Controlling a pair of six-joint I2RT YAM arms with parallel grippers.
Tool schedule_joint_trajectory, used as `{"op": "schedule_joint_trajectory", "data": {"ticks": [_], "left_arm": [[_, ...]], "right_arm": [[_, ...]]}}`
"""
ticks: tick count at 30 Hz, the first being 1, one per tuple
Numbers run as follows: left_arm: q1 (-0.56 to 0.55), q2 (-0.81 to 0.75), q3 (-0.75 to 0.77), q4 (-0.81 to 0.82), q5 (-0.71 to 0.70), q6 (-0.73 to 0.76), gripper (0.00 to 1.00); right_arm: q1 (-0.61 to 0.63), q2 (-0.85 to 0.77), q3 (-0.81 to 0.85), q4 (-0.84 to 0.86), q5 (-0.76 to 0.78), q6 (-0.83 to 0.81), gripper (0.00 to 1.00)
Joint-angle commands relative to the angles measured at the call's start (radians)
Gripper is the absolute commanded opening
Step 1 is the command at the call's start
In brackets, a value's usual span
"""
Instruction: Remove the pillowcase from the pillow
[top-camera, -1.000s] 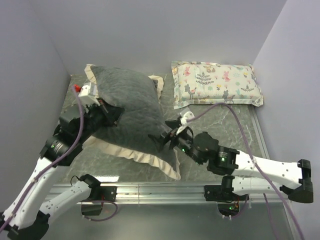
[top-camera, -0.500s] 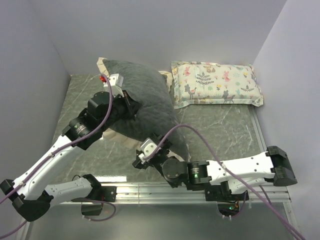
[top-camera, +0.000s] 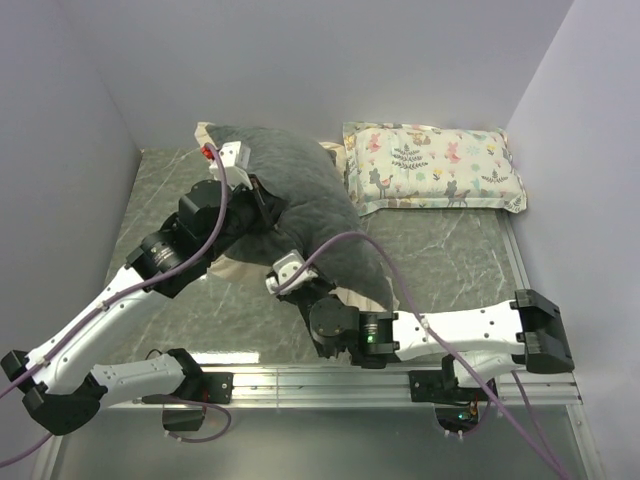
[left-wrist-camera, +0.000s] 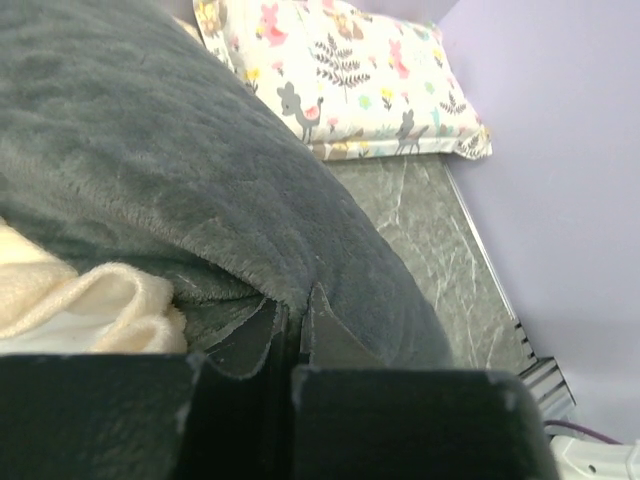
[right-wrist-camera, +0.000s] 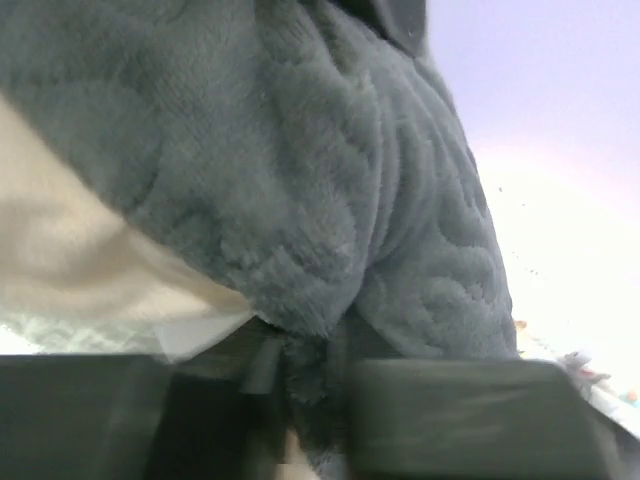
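Observation:
Next, my right gripper moves up and outward toward the near edge of the animal-print pillow and keeps hold of the plush, as the pillowcase (top-camera: 310, 200) hangs bunched between both arms.
The dark grey plush pillowcase (top-camera: 310, 200) hangs bunched between both arms, off the table toward the back. My left gripper (top-camera: 265, 205) is shut on a fold of its upper part, and in the left wrist view the jaws (left-wrist-camera: 295, 322) pinch grey plush beside the cream ruffle (left-wrist-camera: 85, 300). My right gripper (top-camera: 300, 287) is shut on the lower edge of the pillowcase (right-wrist-camera: 300, 180). The right wrist view shows a tuft of grey plush squeezed in the right gripper (right-wrist-camera: 310, 365), with pale ruffle (right-wrist-camera: 70, 250) to the left. The pillow is inside the pillowcase, with some of its white showing at the opening.
A small animal-print pillow (top-camera: 435, 165) lies at the back right against the wall. Grey walls close in the left, back and right of the marble-patterned table (top-camera: 450, 260). A metal rail (top-camera: 300, 385) runs along the near edge by the arm bases.
My right gripper moved only a little and its open jaws shut on the pillowcase's lower edge. My left arm lifted the pillowcase up and toward the back right.

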Motion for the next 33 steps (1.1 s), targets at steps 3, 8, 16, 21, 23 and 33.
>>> {"op": "schedule_joint_trajectory", "data": {"ticks": [3,8,16,21,23,33], "left_arm": [[-0.031,-0.029,0.111,0.158,0.042,0.028,0.01],[-0.031,-0.024,0.161,0.193,-0.014,0.063,0.66],[-0.030,0.025,0.354,0.081,-0.281,0.117,0.89],[0.036,0.037,0.185,0.026,-0.388,0.007,0.92],[0.088,0.008,0.076,0.076,-0.326,-0.038,0.92],[0.453,0.016,-0.554,0.775,0.157,-0.170,0.88]], "right_arm": [[-0.065,-0.185,0.068,-0.176,-0.070,0.243,0.00],[-0.171,-0.395,0.054,-0.358,-0.247,0.516,0.00],[-0.382,-0.493,0.201,-0.626,-0.357,0.701,0.00],[-0.514,-0.467,0.354,-0.758,-0.445,0.761,0.00],[-0.544,-0.442,0.393,-0.795,-0.456,0.764,0.00],[-0.636,-0.402,0.552,-0.909,-0.540,0.779,0.00]]}}
